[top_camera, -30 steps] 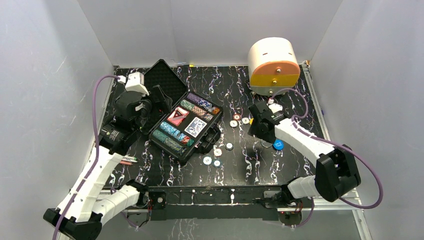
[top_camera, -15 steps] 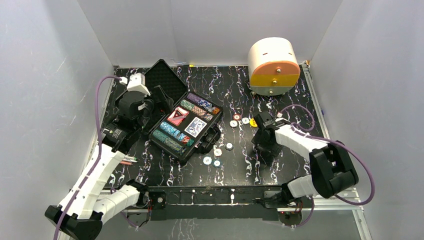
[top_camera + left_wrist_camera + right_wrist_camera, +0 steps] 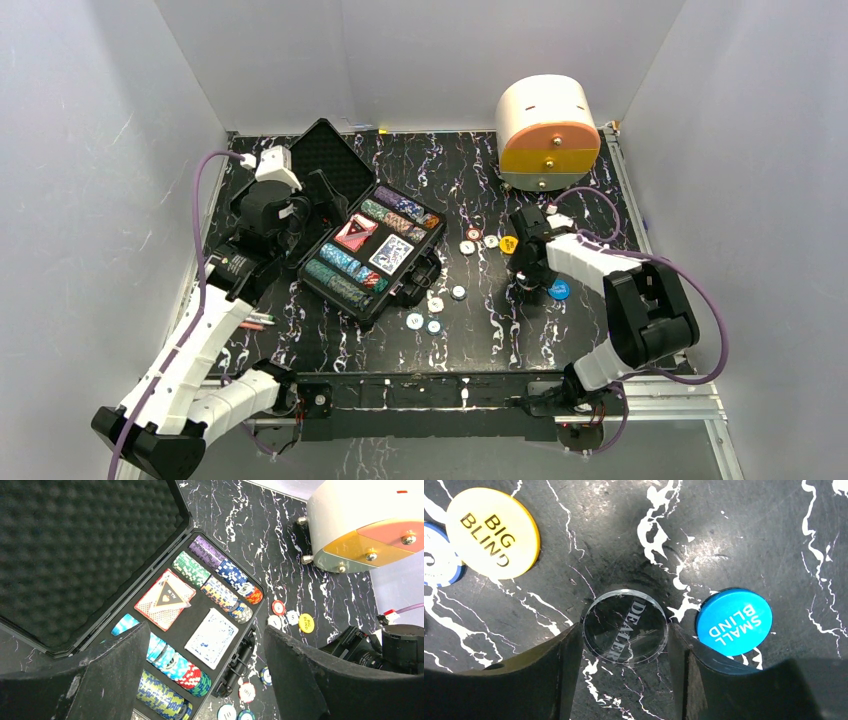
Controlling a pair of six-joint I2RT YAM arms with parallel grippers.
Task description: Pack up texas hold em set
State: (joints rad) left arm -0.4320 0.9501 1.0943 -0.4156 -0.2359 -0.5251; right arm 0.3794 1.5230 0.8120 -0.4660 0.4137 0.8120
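I will next move my right gripper up, then left in the top view, over the blue deck [image 3: 391,254] to release the disc, as that deck is uncovered.
The black case [image 3: 405,288] lies open at the left centre, its foam lid [image 3: 325,150] tipped back. It holds rows of chips [image 3: 220,577], a red deck [image 3: 165,598] and a blue deck [image 3: 212,637]. My left gripper [image 3: 300,215] hovers open and empty over the case's left side [image 3: 205,635]. My right gripper [image 3: 527,283] points down at the table, its fingers closed against both sides of a clear DEALER disc [image 3: 625,628]. A blue SMALL BLIND disc [image 3: 734,621] lies just right of it, and a yellow BIG BLIND disc [image 3: 493,532] lies further off.
Several loose chips lie on the table right of the case, some near the handle [image 3: 435,305] and some further back [image 3: 473,234]. A white-and-orange drawer box [image 3: 548,130] stands at the back right. Red and green pens [image 3: 255,321] lie by the left arm.
My right gripper has swung toward the near side and lowered by the blue disc, and now sits around the clear disc. The left arm has barely moved.
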